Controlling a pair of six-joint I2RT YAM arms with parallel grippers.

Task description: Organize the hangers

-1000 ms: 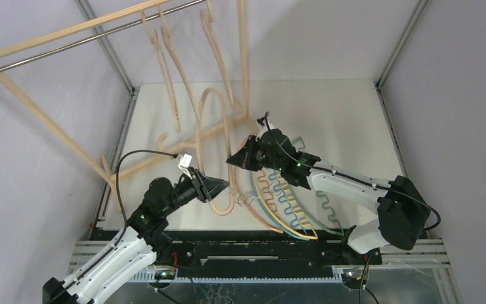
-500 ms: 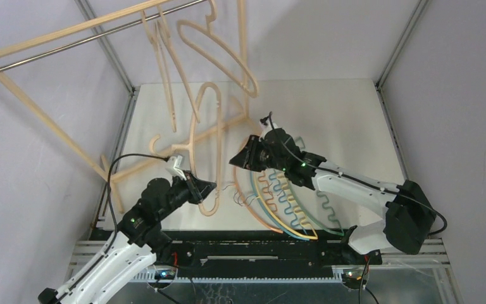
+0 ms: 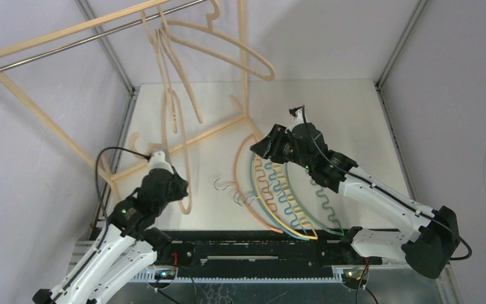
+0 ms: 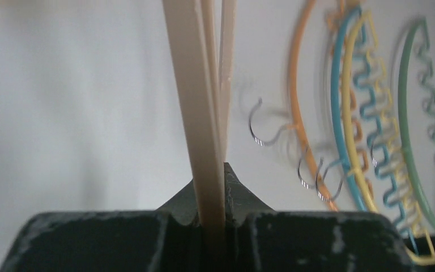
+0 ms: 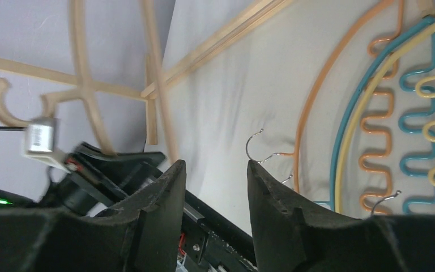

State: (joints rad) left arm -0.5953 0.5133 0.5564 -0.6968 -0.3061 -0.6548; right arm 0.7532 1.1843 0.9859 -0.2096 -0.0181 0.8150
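Note:
The wooden hangers already hang on the rack's metal bar, so the robot's left gripper should lift the light-wood hanger (image 3: 187, 201) up and outward onto that bar, then move it toward them and let it go.
My left gripper (image 3: 182, 190) is shut on a curved light-wood hanger (image 3: 187, 201), which stands up from the jaws toward the rack; the left wrist view shows its bar (image 4: 204, 130) pinched between the fingers. My right gripper (image 3: 261, 147) is open with nothing in it, over the upper end of the thin hangers lying on the table: orange (image 3: 240, 171), teal (image 5: 345, 113), yellow (image 5: 368, 90) and green (image 3: 319, 196). Their small metal hooks (image 4: 257, 127) lie to the left. More wooden hangers (image 3: 228, 47) hang from the rail.
The big light-wood rack frame (image 3: 31, 95) with its metal rail (image 3: 101, 35) leans over the table's left and back. Its base bar (image 3: 209, 133) crosses the table (image 3: 354, 114) between the arms. Grey walls close in both sides.
My left gripper shut on the wooden hanger and drew it left. My right gripper let go, opened and moved right. A hanger on the rail swung out to the right.

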